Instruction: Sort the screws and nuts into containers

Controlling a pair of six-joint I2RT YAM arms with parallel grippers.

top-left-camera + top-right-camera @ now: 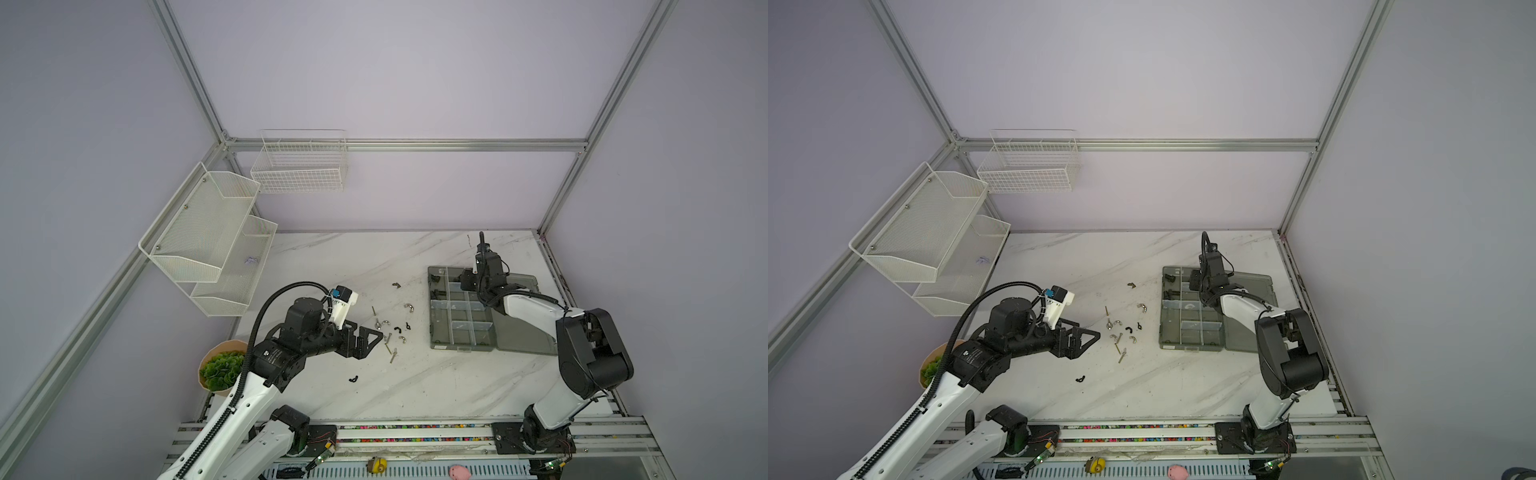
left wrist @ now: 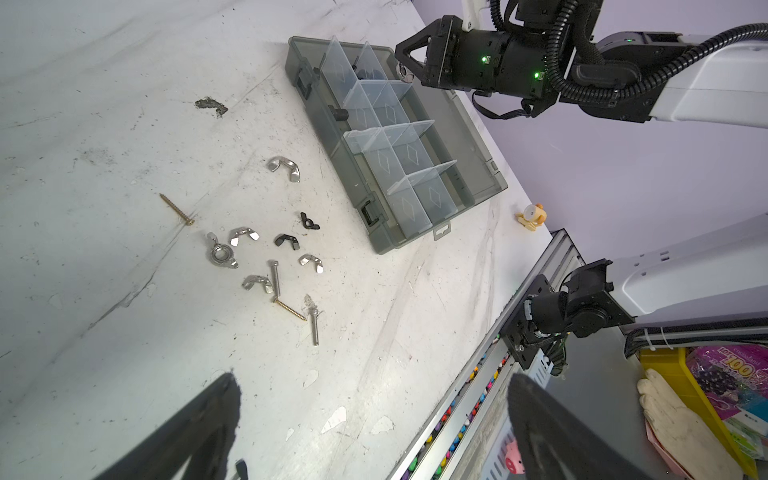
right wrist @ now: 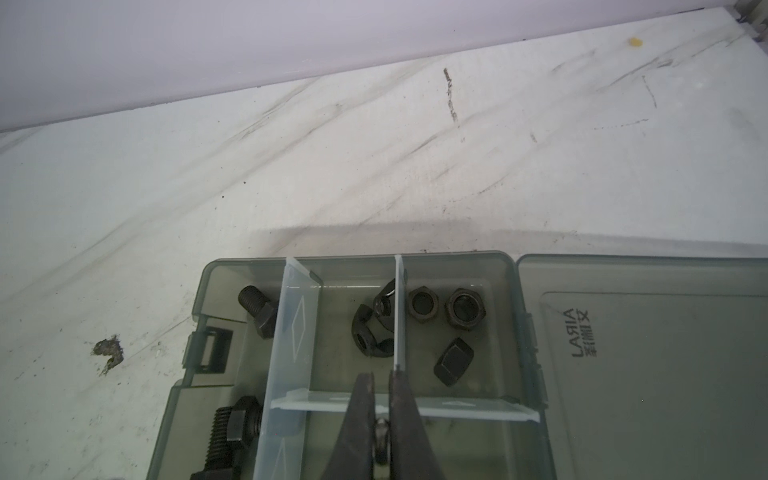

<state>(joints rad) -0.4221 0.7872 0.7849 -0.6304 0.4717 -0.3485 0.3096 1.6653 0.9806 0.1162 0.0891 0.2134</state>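
I will move my right gripper down over the empty section on the near side of the organizer box's far middle section and release the silver wing nut, because black wing nuts fill that far middle section.
The smoky-grey organizer box [image 1: 432,332] [image 2: 328,137] lies open at the right. My right gripper [image 3: 381,376] [image 1: 465,282] hangs over its far compartments, shut on a silver wing nut [image 3: 381,436]. Those compartments hold black hex bolts [image 3: 257,311], black wing nuts [image 3: 370,328] and black hex nuts [image 3: 463,308]. Left of the box, silver wing nuts [image 2: 284,166], black wing nuts [image 2: 286,241], brass screws [image 2: 176,209] and silver screws [image 2: 274,276] lie scattered. My left gripper [image 2: 374,395] [image 1: 370,345] stands open and holds nothing, just left of the scatter.
The box's lid [image 3: 648,374] lies flat on its right. One black wing nut [image 1: 353,378] sits apart near the left arm. White mesh shelves [image 1: 208,241] and a wire basket [image 1: 299,166] hang on the walls; a potted plant [image 1: 222,370] stands front left.
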